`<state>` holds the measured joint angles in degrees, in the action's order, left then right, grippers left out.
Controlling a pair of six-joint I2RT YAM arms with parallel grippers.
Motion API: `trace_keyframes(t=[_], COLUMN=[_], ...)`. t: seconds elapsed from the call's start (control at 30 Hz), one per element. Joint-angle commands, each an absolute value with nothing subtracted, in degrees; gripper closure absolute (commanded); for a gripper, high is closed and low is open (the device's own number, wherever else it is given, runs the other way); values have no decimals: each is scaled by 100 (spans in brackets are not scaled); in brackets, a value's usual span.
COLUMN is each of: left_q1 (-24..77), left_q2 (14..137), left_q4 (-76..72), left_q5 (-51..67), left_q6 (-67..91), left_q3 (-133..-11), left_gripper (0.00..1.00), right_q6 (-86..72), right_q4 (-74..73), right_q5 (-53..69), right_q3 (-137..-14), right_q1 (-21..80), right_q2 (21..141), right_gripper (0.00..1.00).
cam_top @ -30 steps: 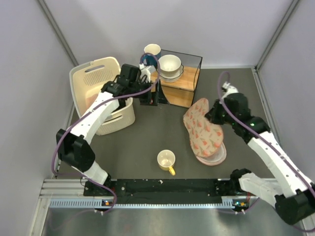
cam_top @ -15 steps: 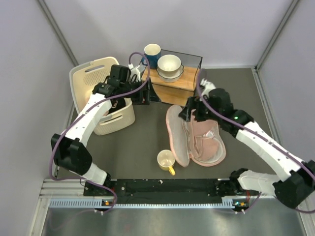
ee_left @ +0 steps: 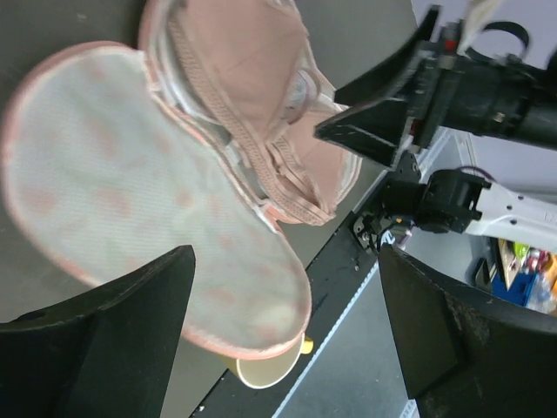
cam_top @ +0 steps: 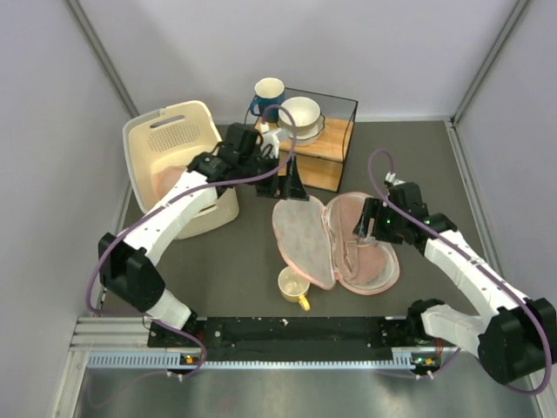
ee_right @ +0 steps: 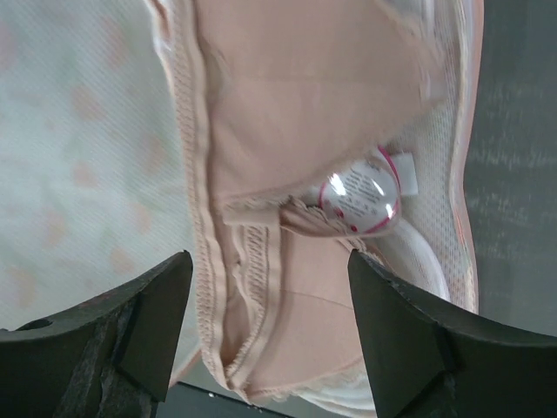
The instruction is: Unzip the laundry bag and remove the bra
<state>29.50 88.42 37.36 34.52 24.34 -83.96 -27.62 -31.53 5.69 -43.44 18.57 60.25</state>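
Observation:
My left gripper lowers to the right in the top view next, onto the bra's lower edge beside the bag's lid, with the lid folded off the bra [cam_top: 370, 252].
The laundry bag [cam_top: 300, 242] lies unzipped and spread flat in two halves, its white mesh lid [ee_left: 148, 200] folded to the left. In the right half rests the pale peach bra [cam_top: 370, 252], with a round tag [ee_right: 361, 193] on it. My right gripper [cam_top: 369, 228] hovers open just above the bra [ee_right: 296, 104], nothing between its fingers. My left gripper [cam_top: 291, 178] stands open over the lid's far end, empty. In the left wrist view the bra [ee_left: 252, 96] and the right gripper [ee_left: 374, 122] both show.
A yellow mug [cam_top: 294, 286] stands at the lid's near edge, partly under it. A cream basket [cam_top: 178, 165] sits at the left. A two-tier wooden shelf [cam_top: 322, 148] with a black wire frame, a white bowl [cam_top: 300, 115] and a blue mug [cam_top: 268, 91] stand behind.
The right gripper swung the lid over to the left, let go and opened; the bag now lies open with the bra showing. The left arm moved right, toward the bag.

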Motion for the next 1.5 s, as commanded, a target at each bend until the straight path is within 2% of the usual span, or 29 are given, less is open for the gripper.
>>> trace_keyframes(t=[0.0, 0.13, 0.27, 0.37, 0.53, 0.6, 0.77, 0.87, 0.9, 0.97, 1.0, 1.03, 1.07, 1.47], left_q1=[3769, 4367, 4762, 4886, 5071, 5098, 5203, 5256, 5265, 5273, 5282, 5291, 5291, 5177], left_q2=[9219, 9947, 10353, 10573, 11170, 11494, 11952, 12234, 12365, 12463, 12454, 12428, 12384, 10295], left_q4=[3525, 3296, 3085, 2840, 2707, 2707, 2724, 2873, 2935, 3032, 3050, 3067, 3102, 3718], left_q5=[3279, 2770, 1745, 1399, 959, 801, 668, 703, 738, 835, 844, 835, 852, 1845], left_q6=[2653, 2979, 3138, 3287, 3375, 3401, 3384, 3340, 3331, 3296, 3270, 3252, 3191, 2321], left_q3=[-8745, -8763, -8824, -8850, -9087, -9280, -9632, -9931, -10106, -10265, -10335, -10353, -10380, -10898], left_gripper=[9, 10, 9, 7, 6, 9, 22, 25, 29, 45, 75, 91, 100, 100], right_q6=[-2926, -3076, -3173, -3059, -2927, -2944, -2988, -2979, -2971, -2979, -2988, -2980, -2971, -2874], right_q4=[-3182, -3225, -3348, -3489, -3577, -3586, -3586, -3595, -3586, -3577, -3586, -3586, -3577, -3595], right_q5=[414, 18, 18, 18, 105, 184, 325, 369, 378, 387, 395, 387, 387, 18], right_q3=[-4228, -4219, -4271, -4394, -4614, -4676, -4693, -4676, -4676, -4667, -4676, -4702, -4702, -4966], right_q1=[1828, 1566, 715, 336, 246, 237, 237, 237, 237, 237, 237, 237, 237, 237], right_q2=[5924, 5380, 4765, 4404, 4298, 4298, 4298, 4272, 4263, 4254, 4245, 4245, 4228, 4061], right_gripper=[26, 24, 24, 23, 23, 23, 23, 23, 23, 23, 23, 23, 24, 26])
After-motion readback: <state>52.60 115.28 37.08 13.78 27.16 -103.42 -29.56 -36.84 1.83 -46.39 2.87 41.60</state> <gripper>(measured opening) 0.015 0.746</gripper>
